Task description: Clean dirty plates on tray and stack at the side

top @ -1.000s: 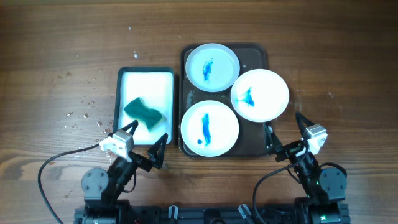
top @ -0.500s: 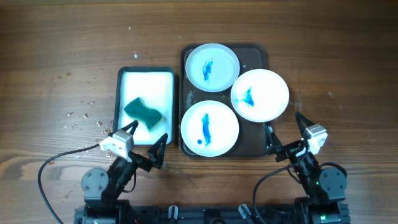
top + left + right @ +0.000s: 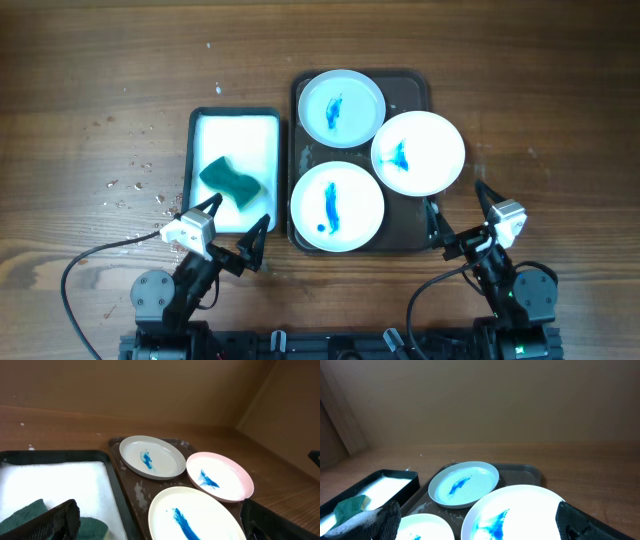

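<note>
Before closing on the near plate's rim, I should lower my right gripper, move it toward the gap there and tip its fingers downward.
Three white plates with blue smears sit on the dark brown tray (image 3: 413,88): a far one (image 3: 341,107), a right one (image 3: 418,152) overhanging the tray's right rim, and a near-left one (image 3: 337,205). My left gripper (image 3: 234,227) is open and empty, near the table's front, just left of the tray. My right gripper (image 3: 458,212) is open and empty, just in front of the right plate. The left wrist view shows the plates (image 3: 152,457) (image 3: 220,476) (image 3: 192,517) ahead; the right wrist view shows them too (image 3: 464,484) (image 3: 520,515) (image 3: 422,528).
A smaller dark-rimmed tray with a white inside (image 3: 240,140) stands left of the brown tray and holds a green sponge (image 3: 229,181). Water drops and specks lie on the wooden table (image 3: 130,180) at the left.
</note>
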`<state>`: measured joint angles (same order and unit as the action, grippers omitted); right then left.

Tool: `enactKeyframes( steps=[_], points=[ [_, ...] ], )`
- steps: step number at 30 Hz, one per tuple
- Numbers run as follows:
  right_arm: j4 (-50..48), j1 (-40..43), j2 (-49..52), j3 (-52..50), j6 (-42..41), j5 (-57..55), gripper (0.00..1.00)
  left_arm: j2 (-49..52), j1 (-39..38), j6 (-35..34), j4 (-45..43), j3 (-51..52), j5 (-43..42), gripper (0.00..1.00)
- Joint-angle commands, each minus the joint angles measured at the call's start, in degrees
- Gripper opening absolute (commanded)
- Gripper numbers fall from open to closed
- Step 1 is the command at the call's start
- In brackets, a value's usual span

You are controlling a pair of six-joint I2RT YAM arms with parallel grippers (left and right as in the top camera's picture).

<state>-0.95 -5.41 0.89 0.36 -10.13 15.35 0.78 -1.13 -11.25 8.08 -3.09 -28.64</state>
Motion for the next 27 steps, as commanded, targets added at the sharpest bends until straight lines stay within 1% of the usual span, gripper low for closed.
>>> enactKeyframes(
  steps=[1, 2, 3, 5, 6, 7, 8, 11, 13, 14, 15, 16, 17, 19, 22, 23, 24, 26, 27],
  points=[
    [-0.33, 0.17, -0.61, -0.07, 0.85, -0.22, 1.00, -0.39, -0.26, -0.07, -0.22, 0.48, -0.87, 1.00],
    [-0.31, 0.17, -0.61, -0.07, 0.31, 0.11, 1.00, -0.39, -0.26, -0.07, -0.22, 0.48, -0.90, 1.00],
    [-0.39, 0.17, -0.61, -0.07, -4.37, 0.13, 1.00, -0.39, -0.26, -0.07, -0.22, 0.48, -0.87, 1.00],
    [-0.35, 0.17, -0.61, -0.07, -11.04, 0.70, 1.00, -0.39, -0.26, -0.07, -0.22, 0.48, -0.87, 1.00],
    [-0.48, 0.17, -0.61, -0.07, -18.97, 2.99, 1.00, -0.39, -0.26, -0.07, -0.22, 0.48, -0.87, 1.00],
    [-0.61, 0.17, -0.61, -0.07, -24.52, 5.25, 1.00, -0.39, -0.26, -0.07, -0.22, 0.48, -0.87, 1.00],
    [-0.96, 0.17, -0.61, -0.07, -27.34, 10.10, 1.00, -0.39, -0.26, -0.02, -0.22, 0.48, -0.37, 1.00],
    [-1.01, 0.17, -0.61, -0.07, -23.58, 18.27, 1.00, -0.39, -0.26, -0.11, -0.42, 0.48, -0.55, 1.00],
    [-1.14, 0.17, -0.61, -0.04, -21.11, 23.45, 1.00, -0.39, -0.26, -0.13, -1.92, 0.48, -5.77, 1.00],
    [-1.11, 0.17, -0.61, 0.07, -17.77, 26.23, 1.00, -0.39, -0.26, -0.63, -4.44, 0.48, -9.51, 1.00],
    [-1.11, 0.17, -0.61, 0.52, -16.15, 27.45, 1.00, -0.39, -0.26, -4.66, -7.63, 0.46, -10.47, 1.00],
    [-1.09, 0.17, -0.61, 1.88, -14.95, 28.09, 1.00, -0.39, -0.26, -12.07, -12.24, 0.07, -10.75, 1.00],
    [-0.98, 0.17, -0.33, 4.83, -13.33, 28.06, 1.00, -0.39, -0.26, -15.96, -15.58, -0.98, -10.73, 1.00],
    [2.25, 0.17, 2.05, 12.20, -10.19, 28.02, 1.00, 0.87, -0.26, -16.26, -15.45, -6.01, -10.54, 1.00],
    [14.78, 0.17, 10.05, 25.97, -6.86, 27.43, 1.00, 7.58, -0.26, -16.04, -4.02, -16.68, -10.32, 1.00],
    [21.33, 0.17, 14.25, 31.71, -5.29, 26.25, 1.00, 11.39, -0.26, -14.75, 1.25, -21.31, -10.34, 1.00],
    [28.55, 0.17, 18.88, 37.59, -3.41, 24.61, 1.00, 16.85, -0.26, -12.39, 8.76, -27.45, -10.32, 1.00],
    [47.21, 0.17, 30.42, 51.54, -1.68, 18.47, 1.00, 29.20, -0.26, -6.47, 26.60, -41.92, -9.66, 1.00],
    [53.57, 0.17, 35.10, 56.54, -1.64, 15.28, 1.00, 33.77, -0.26, -4.50, 33.48, -47.25, -8.50, 1.00]
  ],
)
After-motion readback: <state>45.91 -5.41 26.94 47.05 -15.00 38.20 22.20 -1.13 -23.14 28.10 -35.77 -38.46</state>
